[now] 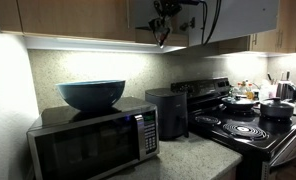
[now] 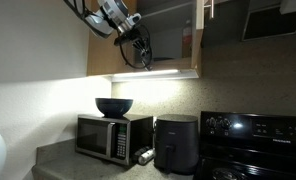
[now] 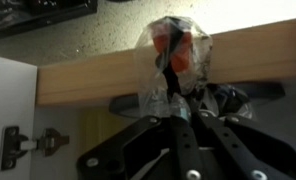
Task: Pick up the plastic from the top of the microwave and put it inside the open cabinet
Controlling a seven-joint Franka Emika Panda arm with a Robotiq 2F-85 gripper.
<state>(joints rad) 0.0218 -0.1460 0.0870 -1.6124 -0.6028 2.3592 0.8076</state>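
Note:
My gripper has the plastic still against the cabinet's light wooden edge, so I will raise my gripper past that edge and into the dim interior (image 2: 169,42) (image 3: 100,127) to let go of the plastic.
My gripper (image 3: 183,95) is shut on the plastic (image 3: 173,50), a crumpled clear-white wrapper with red and dark print. In the wrist view the plastic sits against a light wooden edge of the cabinet (image 3: 88,75). In both exterior views the gripper (image 1: 165,32) (image 2: 138,45) is high up at the cabinet's lower front edge. The cabinet (image 2: 168,35) is open with a dim interior. The microwave (image 1: 93,145) (image 2: 113,135) stands on the counter far below the gripper.
A large dark blue bowl (image 1: 91,94) (image 2: 114,106) sits on top of the microwave. A black cylindrical appliance (image 1: 168,112) (image 2: 175,143) stands beside it. A black stove (image 1: 243,125) (image 2: 253,140) with pans is further along. A door hinge (image 3: 23,148) shows in the wrist view.

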